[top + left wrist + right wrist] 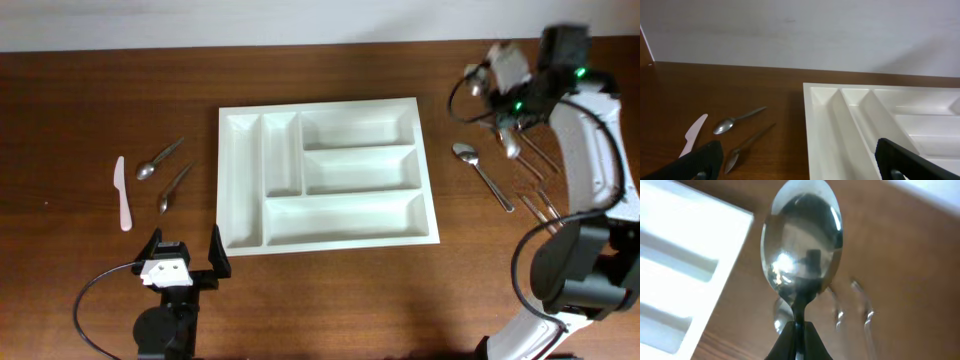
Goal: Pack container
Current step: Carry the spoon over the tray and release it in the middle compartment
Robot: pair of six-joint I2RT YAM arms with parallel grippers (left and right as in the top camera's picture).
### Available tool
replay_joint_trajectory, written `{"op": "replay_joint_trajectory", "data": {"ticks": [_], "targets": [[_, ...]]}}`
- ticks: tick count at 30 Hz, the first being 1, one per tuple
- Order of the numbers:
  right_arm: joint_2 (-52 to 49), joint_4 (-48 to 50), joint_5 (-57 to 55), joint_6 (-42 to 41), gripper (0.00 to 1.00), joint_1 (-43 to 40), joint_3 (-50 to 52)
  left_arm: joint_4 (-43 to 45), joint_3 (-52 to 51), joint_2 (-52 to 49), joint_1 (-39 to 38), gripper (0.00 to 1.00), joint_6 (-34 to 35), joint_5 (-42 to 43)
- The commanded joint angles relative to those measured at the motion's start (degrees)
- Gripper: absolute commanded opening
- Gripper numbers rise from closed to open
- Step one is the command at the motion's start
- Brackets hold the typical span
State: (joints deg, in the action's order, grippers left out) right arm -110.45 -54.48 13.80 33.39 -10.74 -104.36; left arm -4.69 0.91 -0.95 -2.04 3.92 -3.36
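The container's long, empty middle section [362, 170] is below the right gripper, to its left in the overhead view, so the right gripper will next move over, turn the spoon lengthwise, lower and release it.
The container, a large white five-compartment tray [327, 175], lies at the middle of the table. It also shows in the left wrist view [850, 125] and at the left of the right wrist view [680, 255]. My right gripper [503, 118] is up at the tray's right, above the table. It is shut on the handle of a metal spoon [802, 240], with the fingers [799, 342] pinching the neck and the bowl pointing away. My left gripper [185, 262] is open and holds nothing, near the front edge by the tray's front left corner, shown in the left wrist view [800, 167].
Left of the tray lie a white plastic knife [122, 192] and two small spoons [158, 160] [175, 186]. Right of the tray lie a spoon [480, 172] and forks [540, 205] under my right arm.
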Motion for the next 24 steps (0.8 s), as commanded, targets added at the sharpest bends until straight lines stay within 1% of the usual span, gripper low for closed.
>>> {"op": "replay_joint_trajectory", "data": {"ticks": [1, 4, 5, 8, 11, 13, 18, 19, 24], "targets": [[0.70, -2.54, 4.83, 7.32, 0.04, 4.13, -3.74, 0.07, -0.33, 0.17, 0.39, 0.99, -0.13, 0.63], [0.57, -5.38, 7.26, 14.19, 0.04, 8.96, -3.69, 0.07, -0.33, 0.17, 0.39, 0.99, -0.11, 0.63], [0.33, -7.58, 7.23, 18.32, 0.04, 12.20, -3.63, 0.07, -0.33, 0.17, 0.39, 0.99, -0.13, 0.63], [-0.26, -11.91, 7.23, 26.60, 0.04, 17.46, -3.54, 0.09, -0.33, 0.17, 0.39, 0.99, -0.11, 0.61], [-1.31, -15.41, 7.23, 32.59, 0.04, 22.82, -3.54, 0.07, -0.33, 0.17, 0.39, 0.99, -0.13, 0.61], [-4.26, -16.61, 7.19, 32.87, 0.04, 26.18, -3.54, 0.07, -0.33, 0.17, 0.39, 0.99, -0.13, 0.63], [-10.82, -17.14, 7.21, 32.85, 0.04, 26.58, -3.52, 0.07, -0.33, 0.17, 0.39, 0.99, -0.13, 0.63], [-13.64, -16.85, 7.23, 32.85, 0.04, 26.58, -3.52, 0.07, -0.33, 0.17, 0.39, 0.99, -0.11, 0.61], [-15.67, -15.89, 7.43, 32.33, 0.04, 26.58, -3.52, 0.07, -0.33, 0.17, 0.39, 0.99, -0.13, 0.63]]}}
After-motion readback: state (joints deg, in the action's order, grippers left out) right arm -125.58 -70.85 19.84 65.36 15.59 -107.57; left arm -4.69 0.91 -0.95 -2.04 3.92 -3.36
